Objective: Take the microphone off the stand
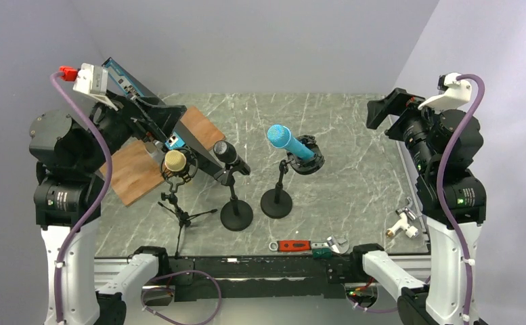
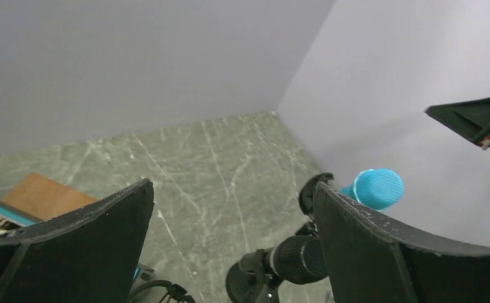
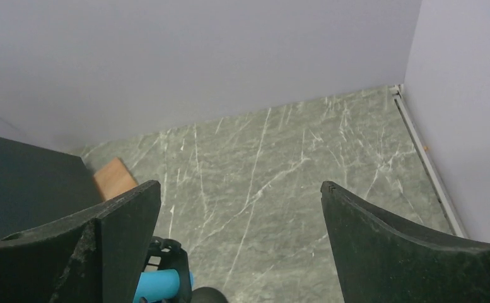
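Note:
I will next swing and turn my right gripper to the left in the top view, onto the blue microphone's handle (image 3: 157, 284) below the microphone's head, since the handle clears the clip.
Three microphones stand mid-table. A blue microphone (image 1: 288, 142) lies tilted in the clip of a round-base stand (image 1: 277, 203). Left of it, a black microphone (image 1: 229, 156) sits on a second round-base stand (image 1: 236, 217), and a gold microphone (image 1: 175, 162) on a small tripod (image 1: 179, 215). My left gripper (image 1: 168, 115) hovers open above and left of the gold one. In the left wrist view, the left gripper (image 2: 233, 186) frames the black microphone (image 2: 299, 259), with the blue head (image 2: 378, 188) beyond the right finger. My right gripper (image 1: 385, 112) hangs open at the far right. The right gripper (image 3: 240, 184) is empty, with the blue handle (image 3: 157, 284) at lower left.
A wooden board (image 1: 138, 169) lies at the left under the left arm, with a teal-edged dark slab (image 1: 128, 84) over it. A red-handled metal wrench (image 1: 334, 244) lies at the near edge. A white fitting (image 1: 403, 223) sits near right. Grey walls enclose the table.

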Robot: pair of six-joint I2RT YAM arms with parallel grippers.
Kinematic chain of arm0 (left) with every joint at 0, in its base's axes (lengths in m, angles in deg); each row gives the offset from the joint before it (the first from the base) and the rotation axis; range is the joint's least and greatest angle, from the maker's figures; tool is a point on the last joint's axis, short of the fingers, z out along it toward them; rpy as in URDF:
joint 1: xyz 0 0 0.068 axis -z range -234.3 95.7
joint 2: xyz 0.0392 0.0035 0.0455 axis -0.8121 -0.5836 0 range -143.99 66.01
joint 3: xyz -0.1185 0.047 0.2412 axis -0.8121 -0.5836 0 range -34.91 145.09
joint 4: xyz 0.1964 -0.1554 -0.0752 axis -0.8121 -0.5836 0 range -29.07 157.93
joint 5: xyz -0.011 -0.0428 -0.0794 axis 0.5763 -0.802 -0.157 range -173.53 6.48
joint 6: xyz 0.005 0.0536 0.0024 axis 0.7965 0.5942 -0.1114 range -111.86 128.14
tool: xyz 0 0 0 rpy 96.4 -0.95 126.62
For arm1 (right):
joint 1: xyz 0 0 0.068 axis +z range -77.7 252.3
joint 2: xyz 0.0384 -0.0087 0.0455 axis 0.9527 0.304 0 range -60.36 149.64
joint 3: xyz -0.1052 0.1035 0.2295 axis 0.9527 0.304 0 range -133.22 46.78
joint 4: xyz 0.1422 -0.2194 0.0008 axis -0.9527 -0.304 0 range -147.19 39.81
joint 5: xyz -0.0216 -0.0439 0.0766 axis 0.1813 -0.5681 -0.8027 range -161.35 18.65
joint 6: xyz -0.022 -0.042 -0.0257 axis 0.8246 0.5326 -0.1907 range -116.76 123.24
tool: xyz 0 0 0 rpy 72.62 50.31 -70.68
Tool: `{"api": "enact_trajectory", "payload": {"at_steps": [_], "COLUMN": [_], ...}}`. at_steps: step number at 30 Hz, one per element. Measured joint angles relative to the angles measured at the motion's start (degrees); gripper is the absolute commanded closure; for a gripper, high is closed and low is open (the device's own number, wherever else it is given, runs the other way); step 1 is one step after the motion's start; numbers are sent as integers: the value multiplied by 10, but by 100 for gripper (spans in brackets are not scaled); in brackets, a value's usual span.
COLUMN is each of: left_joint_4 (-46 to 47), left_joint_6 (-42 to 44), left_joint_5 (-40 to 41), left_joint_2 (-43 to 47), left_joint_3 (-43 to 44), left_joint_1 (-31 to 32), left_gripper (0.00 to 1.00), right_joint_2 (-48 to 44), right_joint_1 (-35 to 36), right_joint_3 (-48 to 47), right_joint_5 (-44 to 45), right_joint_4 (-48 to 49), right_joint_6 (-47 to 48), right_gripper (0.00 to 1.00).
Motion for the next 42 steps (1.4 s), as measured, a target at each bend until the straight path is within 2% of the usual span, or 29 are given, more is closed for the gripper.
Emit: {"api": "enact_trajectory", "payload": {"at_steps": [7,12,17,22,26,31,38,42], "left_joint_4": [30,33,26,59,89,120,135,136], "left_joint_6": [-40,-43,-28,-24,-28,-29,-29,-29], "left_joint_5": [-86,-99,-98,-113,-137,-154,-171,-179], "left_joint_2": [-13,-35,-51,-23,-11,-9,-7,-5], "left_joint_3": [-31,-40,-41,-75,-87,-96,-112,-116], "left_joint_1": [12,83,138,147,150,157,161,162], "left_gripper": [1,1,1,1,1,1,1,1], "right_joint_2": [-22,-57,-64,-50,-43,-29,-13,-7], "right_joint_1": [0,-1,-1,2,9,22,70,105], "right_joint_3": [54,126,173,215,245,228,218,218], "right_joint_5": [-14,-97,-272,-477,-576,-624,-629,-629], "right_joint_4": [-2,28,73,132,165,172,178,202], "right_joint_6": [8,26,54,86,103,143,182,202], "right_gripper": [0,0,0,0,2,3,4,11]}}
